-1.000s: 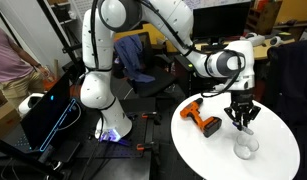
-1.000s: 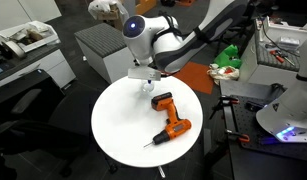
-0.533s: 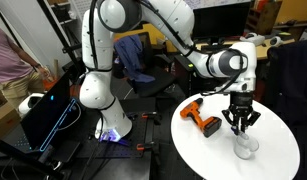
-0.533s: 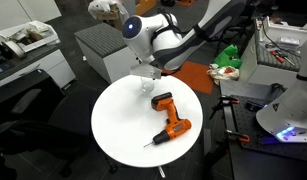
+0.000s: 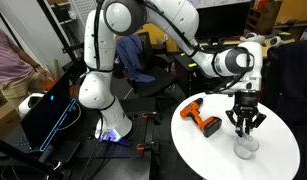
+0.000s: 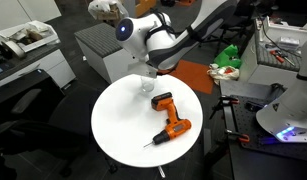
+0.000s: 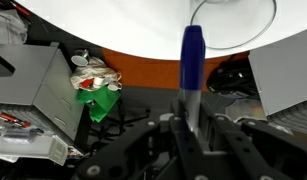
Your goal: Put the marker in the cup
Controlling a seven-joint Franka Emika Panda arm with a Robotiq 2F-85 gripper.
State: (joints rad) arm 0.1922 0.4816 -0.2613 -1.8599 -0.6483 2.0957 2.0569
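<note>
The marker's tip only meets the edge of the cup's rim, so the robot will move its gripper toward the right in the wrist view, down over the cup's opening (image 5: 247, 138) (image 7: 234, 22), and release the marker.
In the wrist view my gripper (image 7: 193, 125) is shut on the blue marker (image 7: 192, 60). The marker sticks out from between the fingers, and its tip reaches the rim of the clear cup (image 7: 233, 22). The cup stands on the white round table (image 7: 113, 25). In both exterior views the gripper (image 5: 246, 124) (image 6: 145, 72) hangs just above the cup (image 5: 245, 148) (image 6: 146, 86), pointing down. The marker is small but can be made out in the first of those views, and is hidden behind the gripper in the second.
An orange-and-black power drill (image 5: 203, 118) (image 6: 169, 118) lies on the table (image 5: 278, 152) (image 6: 118, 120) beside the cup. Around the table are grey cabinets (image 6: 98, 45), a black chair (image 6: 18, 105), green clutter (image 7: 98, 95) and a computer with blue lights (image 5: 48, 115).
The gripper, still holding the marker, has shifted a little sideways and sits more directly over the cup. The wrist has turned slightly. The drill and the cup have not moved.
</note>
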